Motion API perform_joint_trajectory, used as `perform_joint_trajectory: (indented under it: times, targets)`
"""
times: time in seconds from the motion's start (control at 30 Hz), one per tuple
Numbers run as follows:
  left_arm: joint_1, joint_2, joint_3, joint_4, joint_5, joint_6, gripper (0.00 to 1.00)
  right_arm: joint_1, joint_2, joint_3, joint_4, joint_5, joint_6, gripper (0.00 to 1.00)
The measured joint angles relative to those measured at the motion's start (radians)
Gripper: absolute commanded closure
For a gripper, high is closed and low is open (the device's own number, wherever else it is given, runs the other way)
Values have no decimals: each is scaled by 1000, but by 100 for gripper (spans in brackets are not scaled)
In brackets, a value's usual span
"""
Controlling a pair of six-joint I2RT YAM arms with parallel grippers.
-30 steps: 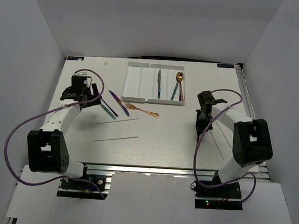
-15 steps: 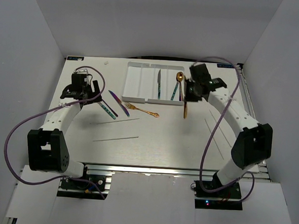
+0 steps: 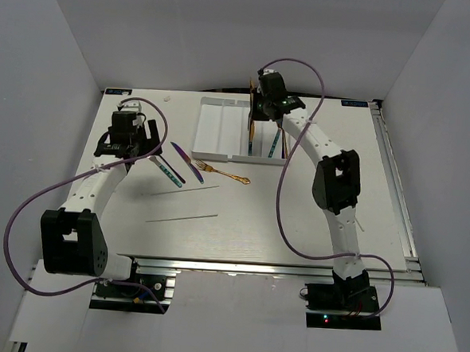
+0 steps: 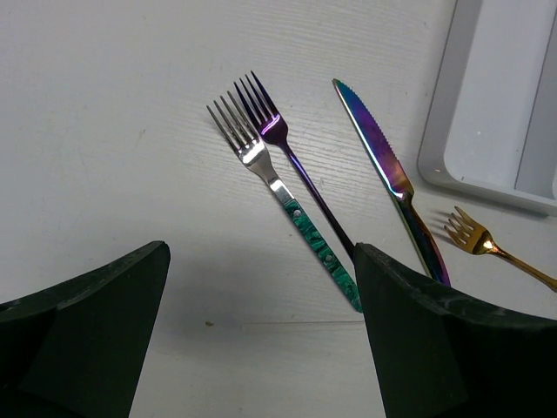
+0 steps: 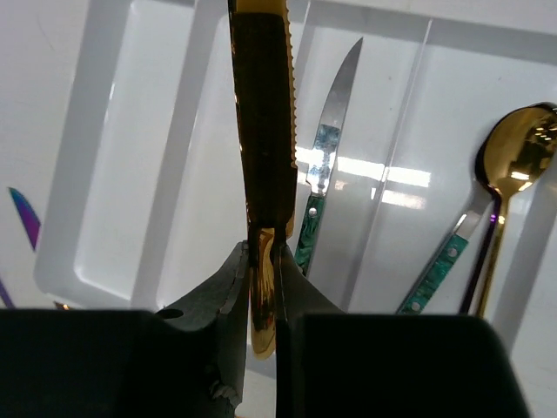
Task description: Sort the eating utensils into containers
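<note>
Bare table is on either side of the purple knife's handle near its blade (image 3: 191, 166) (image 4: 414, 218). My left gripper should move down and to the right in the top view next, onto that part of the handle.
My right gripper (image 3: 257, 113) (image 5: 265, 252) is shut on a gold knife (image 5: 265, 131), held blade forward over the white four-compartment tray (image 3: 213, 135) (image 5: 187, 131). In the tray lie a teal-handled knife (image 5: 318, 183), a gold spoon (image 5: 513, 165) and a teal-handled utensil (image 5: 435, 270). My left gripper (image 3: 135, 142) (image 4: 261, 261) is open and empty above the table. Just ahead of it lie a teal-handled fork (image 4: 296, 213), a purple fork (image 4: 296, 170) and a purple knife (image 4: 387, 165). A gold fork (image 3: 223, 174) (image 4: 483, 244) lies in front of the tray.
Two thin grey lines (image 3: 182, 190) (image 3: 183, 217) cross the table's middle. White walls enclose the table on three sides. The tray's corner (image 4: 487, 131) shows at the left wrist view's upper right.
My right arm has swung from the table's right side up and left to over the tray, carrying the gold knife. My left arm has barely moved.
</note>
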Motion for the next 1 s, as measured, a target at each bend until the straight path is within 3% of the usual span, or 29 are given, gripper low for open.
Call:
perform_joint_trajectory:
  times: [0.73, 0.77, 0.93, 1.0]
  targets:
    - [0, -14, -17, 23, 0, 3, 2, 15, 90, -162, 113, -55, 49, 100]
    - [0, -14, -18, 22, 0, 2, 2, 15, 90, -163, 114, -60, 50, 88]
    - [0, -13, -18, 17, 3, -13, 2, 8, 90, -163, 114, -74, 54, 69]
    - [0, -5, -6, -2, 17, -29, 3, 5, 90, -163, 114, -75, 56, 56]
